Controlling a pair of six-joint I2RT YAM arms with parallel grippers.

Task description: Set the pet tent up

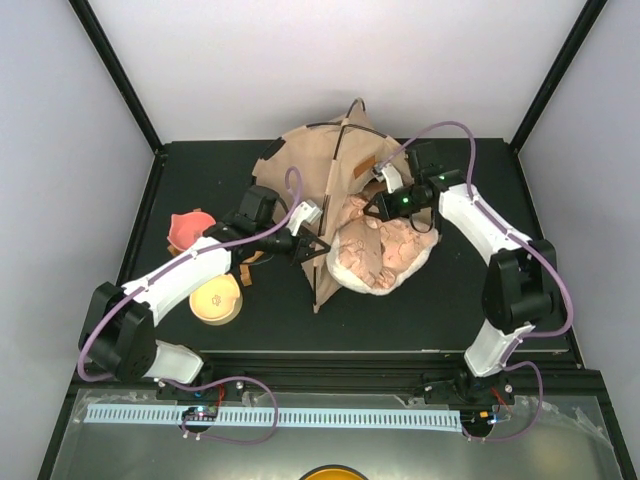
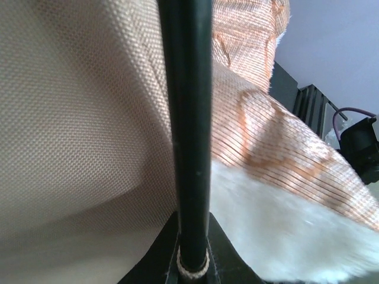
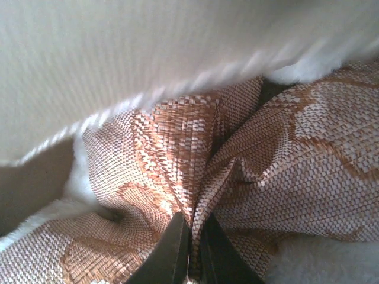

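The black pole (image 1: pixel 336 160) goes left in the top view to the table by the orange piece next, squaring the crooked tent. My left gripper brings it there and releases it.
The pet tent (image 1: pixel 325 160) lies half-raised at the middle of the black table, tan canvas with a thin black pole (image 1: pixel 336 160) running down its front. My left gripper (image 1: pixel 308 246) is shut on that pole low on the tent's front edge. In the left wrist view the pole (image 2: pixel 186 118) stands between the fingers (image 2: pixel 148 266), with canvas (image 2: pixel 77 118) behind. The patterned cushion (image 1: pixel 385 252) bulges out at the tent's right. My right gripper (image 1: pixel 376 208) is shut on a pinched fold of the cushion's woven cover (image 3: pixel 177 154); its fingertips (image 3: pixel 172 254) close on the fold.
A pink bowl (image 1: pixel 190 228) and a round tan dish (image 1: pixel 215 300) sit left of the tent, beside my left arm. A small orange piece (image 1: pixel 246 271) lies between them. The enclosure's walls and black posts border the table.
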